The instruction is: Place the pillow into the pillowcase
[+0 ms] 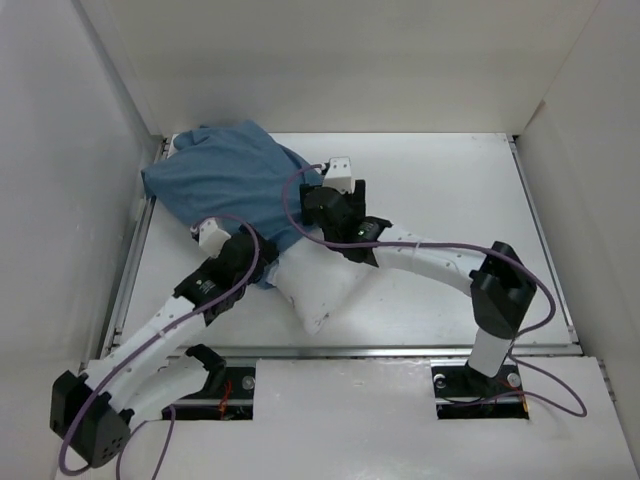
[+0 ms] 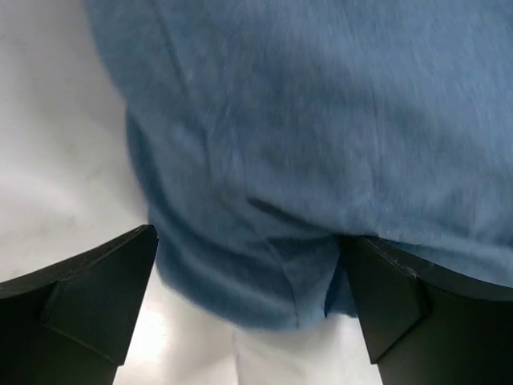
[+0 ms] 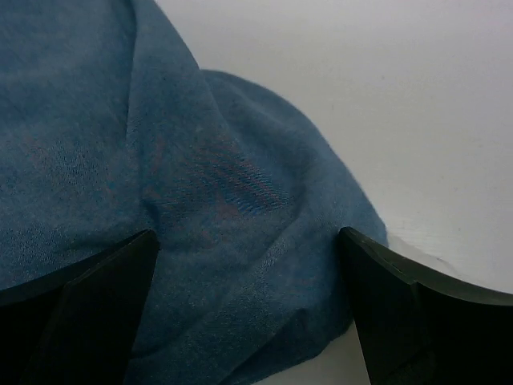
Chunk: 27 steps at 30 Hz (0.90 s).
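Note:
My right gripper is on the pillowcase (image 1: 225,185), and the pillow's uncovered near end (image 1: 316,286) lies back from the gripper. Next I should pull the gripper back off, turn it and pinch a fold at that end.
The blue pillowcase (image 1: 225,185) lies bunched at the back left and covers the far part of the white pillow (image 1: 318,285), whose near end sticks out toward the front. My left gripper (image 1: 250,250) is open at the pillowcase's near hem; in the left wrist view the blue hem (image 2: 272,273) hangs between the jaws with white pillow (image 2: 288,357) below. My right gripper (image 1: 312,205) is open over the pillowcase's right edge; the right wrist view shows blue cloth (image 3: 224,241) between the wide jaws.
White walls enclose the table (image 1: 450,190) on the left, back and right. The pillowcase's far left corner lies against the left wall (image 1: 150,160). Purple cables loop over both arms.

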Tool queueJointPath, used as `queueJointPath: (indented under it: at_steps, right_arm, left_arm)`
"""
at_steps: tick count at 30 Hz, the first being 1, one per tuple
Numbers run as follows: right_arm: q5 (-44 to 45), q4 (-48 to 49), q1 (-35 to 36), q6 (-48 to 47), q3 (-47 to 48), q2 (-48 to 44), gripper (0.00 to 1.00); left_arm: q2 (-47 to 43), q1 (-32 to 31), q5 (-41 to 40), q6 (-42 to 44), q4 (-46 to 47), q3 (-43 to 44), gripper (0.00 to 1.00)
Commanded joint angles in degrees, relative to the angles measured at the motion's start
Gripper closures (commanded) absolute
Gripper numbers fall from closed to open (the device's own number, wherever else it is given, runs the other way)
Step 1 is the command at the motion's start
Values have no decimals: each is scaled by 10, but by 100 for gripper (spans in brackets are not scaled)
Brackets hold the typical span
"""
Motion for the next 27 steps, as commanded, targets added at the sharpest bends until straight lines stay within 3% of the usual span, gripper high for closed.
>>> queueJointPath:
  at_steps: [1, 6, 10, 15, 21, 26, 27]
  right_arm:
    - [-90, -9, -32, 29, -5, -4, 0]
    - [-169, -26, -61, 84, -149, -66, 0]
    - [-192, -67, -61, 161, -253, -131, 0]
    - [-240, -94, -61, 187, -341, -242, 2]
    - [-213, -129, -61, 107, -322, -393, 0]
    - [-265, -142, -36, 5, -222, -428, 0]
    - [-277, -150, -28, -8, -205, -414, 0]
  left_arm:
    - [53, 46, 72, 82, 146, 6, 0]
    - [184, 102, 148, 173, 244, 60, 0]
    - [251, 96, 189, 245, 283, 149, 6]
    - [271, 47, 195, 276, 294, 188, 7]
    - [170, 41, 175, 259, 253, 130, 0]
    - [41, 41, 82, 181, 151, 72, 0]
    - [-2, 41, 63, 162, 96, 64, 0]
